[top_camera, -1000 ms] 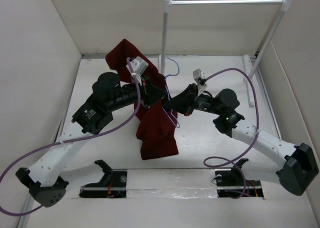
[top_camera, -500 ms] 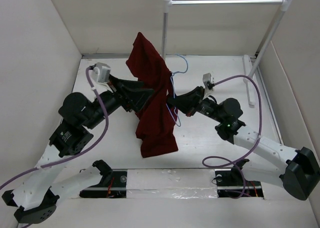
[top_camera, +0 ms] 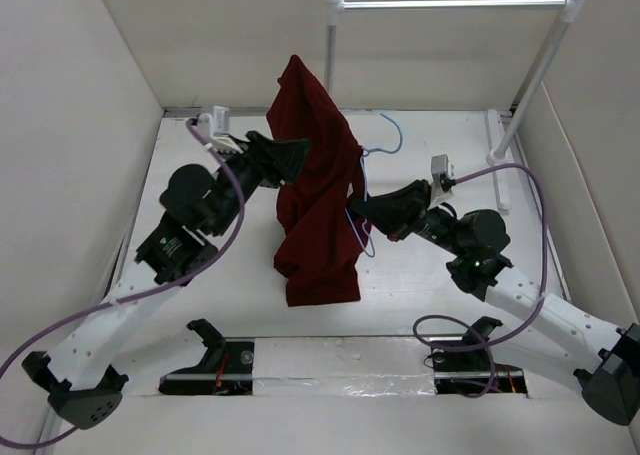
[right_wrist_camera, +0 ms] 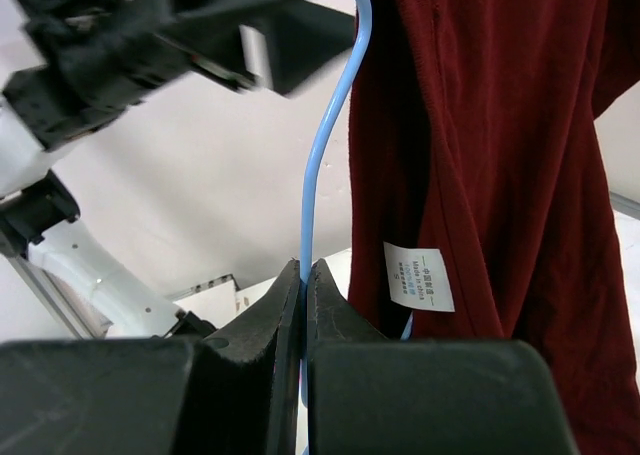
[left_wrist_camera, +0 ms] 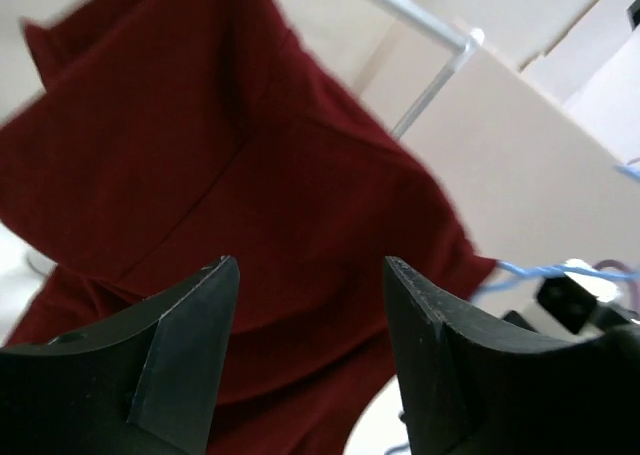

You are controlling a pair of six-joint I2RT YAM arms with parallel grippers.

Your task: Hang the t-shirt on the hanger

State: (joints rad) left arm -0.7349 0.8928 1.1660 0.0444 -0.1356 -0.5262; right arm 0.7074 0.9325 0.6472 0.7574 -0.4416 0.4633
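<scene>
My left gripper's open fingers are still short of the shirt's edge by the hanger's hook, so I'll move it onto that edge, toward the right in the top view.
The maroon t-shirt (top_camera: 315, 175) hangs draped over the light-blue wire hanger (top_camera: 391, 135), held up above the table. My right gripper (top_camera: 358, 207) is shut on the hanger wire (right_wrist_camera: 335, 105), which runs straight up out of the closed fingertips (right_wrist_camera: 305, 267). The shirt (right_wrist_camera: 500, 125) hangs just right of it, its white tag (right_wrist_camera: 418, 275) showing. My left gripper (top_camera: 295, 155) is open beside the shirt's left side. In the left wrist view the shirt (left_wrist_camera: 250, 155) fills the space beyond the spread gripper (left_wrist_camera: 308, 270), with nothing between the fingers.
A tall white rack with a metal rail (top_camera: 450, 3) stands at the back, one post (top_camera: 329, 60) right behind the shirt and its foot (top_camera: 497, 160) at the right. White walls (top_camera: 70, 125) close in the table. Purple cables loop off both arms.
My left gripper has opened and let go of the shirt, and the left arm has drawn back leftward. The right gripper has carried hanger and shirt a little to the right and higher.
</scene>
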